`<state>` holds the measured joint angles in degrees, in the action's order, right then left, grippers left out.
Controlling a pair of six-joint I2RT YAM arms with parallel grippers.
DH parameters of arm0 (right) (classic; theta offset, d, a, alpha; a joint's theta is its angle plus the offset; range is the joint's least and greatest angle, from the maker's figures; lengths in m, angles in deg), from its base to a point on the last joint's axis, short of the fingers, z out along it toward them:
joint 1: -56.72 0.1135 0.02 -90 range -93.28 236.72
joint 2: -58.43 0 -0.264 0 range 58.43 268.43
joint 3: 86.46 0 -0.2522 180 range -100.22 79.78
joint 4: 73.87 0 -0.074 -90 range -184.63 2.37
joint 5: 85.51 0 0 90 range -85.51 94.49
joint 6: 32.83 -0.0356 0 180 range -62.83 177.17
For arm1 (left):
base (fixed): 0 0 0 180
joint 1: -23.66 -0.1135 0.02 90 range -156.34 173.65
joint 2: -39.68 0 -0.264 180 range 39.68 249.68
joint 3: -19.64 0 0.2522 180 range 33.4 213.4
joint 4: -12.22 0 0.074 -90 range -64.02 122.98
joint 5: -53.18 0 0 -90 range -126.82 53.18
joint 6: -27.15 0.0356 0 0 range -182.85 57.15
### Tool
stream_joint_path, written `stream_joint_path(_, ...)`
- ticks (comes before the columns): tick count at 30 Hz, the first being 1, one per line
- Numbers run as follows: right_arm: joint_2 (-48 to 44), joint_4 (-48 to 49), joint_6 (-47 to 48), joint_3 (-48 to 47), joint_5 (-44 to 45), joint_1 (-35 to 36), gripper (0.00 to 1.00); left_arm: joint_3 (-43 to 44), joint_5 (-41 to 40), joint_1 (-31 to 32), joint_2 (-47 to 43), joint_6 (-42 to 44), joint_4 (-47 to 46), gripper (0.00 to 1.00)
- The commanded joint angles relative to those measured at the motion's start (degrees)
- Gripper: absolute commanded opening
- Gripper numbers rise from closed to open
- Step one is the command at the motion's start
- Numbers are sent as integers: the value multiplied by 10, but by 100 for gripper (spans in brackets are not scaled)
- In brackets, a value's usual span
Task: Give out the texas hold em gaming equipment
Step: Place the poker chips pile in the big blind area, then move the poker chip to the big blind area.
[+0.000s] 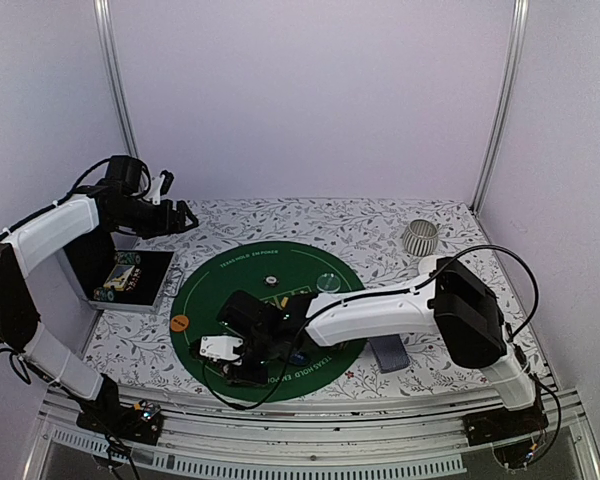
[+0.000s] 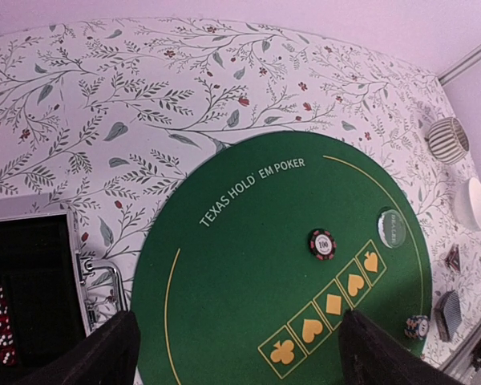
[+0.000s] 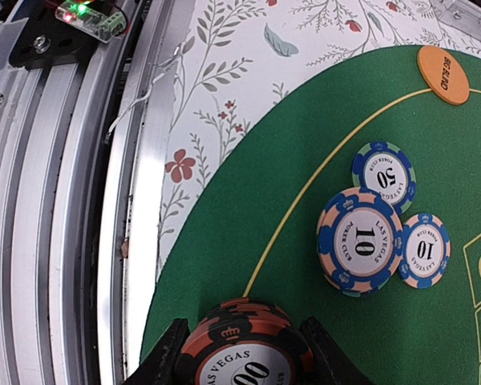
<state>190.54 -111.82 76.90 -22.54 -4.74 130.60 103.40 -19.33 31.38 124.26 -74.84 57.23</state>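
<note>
I will next lower and release my right gripper's black-and-red stack onto the empty green mat beside the blue chips.
My right gripper is shut on a stack of black-and-red poker chips, low over the near-left edge of the green poker mat. Just beyond it lie three blue chips and an orange button. My left gripper hangs open and empty, high above the mat's left side. From there I see a single black-red chip, the clear disc, a red-black triangle marker, a blue chip and the card deck.
An open metal case with dice lies left of the mat. A ribbed grey cup and a white bowl stand at the back right. The table's metal front rail runs close beside my right gripper.
</note>
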Motion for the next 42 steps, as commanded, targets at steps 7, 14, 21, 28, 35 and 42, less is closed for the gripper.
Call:
stream_joint_path(7, 71, -23, 9, -78, 39, 5, 2, 8, 5, -5, -1, 14, 9, 88)
stream_joint_path(14, 73, -28, 10, -82, 67, 5, 12, 10, 5, -6, 1, 15, 9, 88)
stream_joint_path(21, 59, -31, 8, -89, 65, 5, 54, 12, 5, -5, 3, 16, 10, 88)
stream_joint_path(28, 2, -29, 7, -88, 49, 5, 76, 13, 4, -2, 10, 14, 10, 87)
stream_joint_path(35, -83, -26, 8, -62, 53, -12, 99, 42, -33, 47, 41, 37, 23, 87)
stream_joint_path(42, -248, 6, -8, 68, 21, -65, 99, 111, -76, 147, 143, 77, 49, 91)
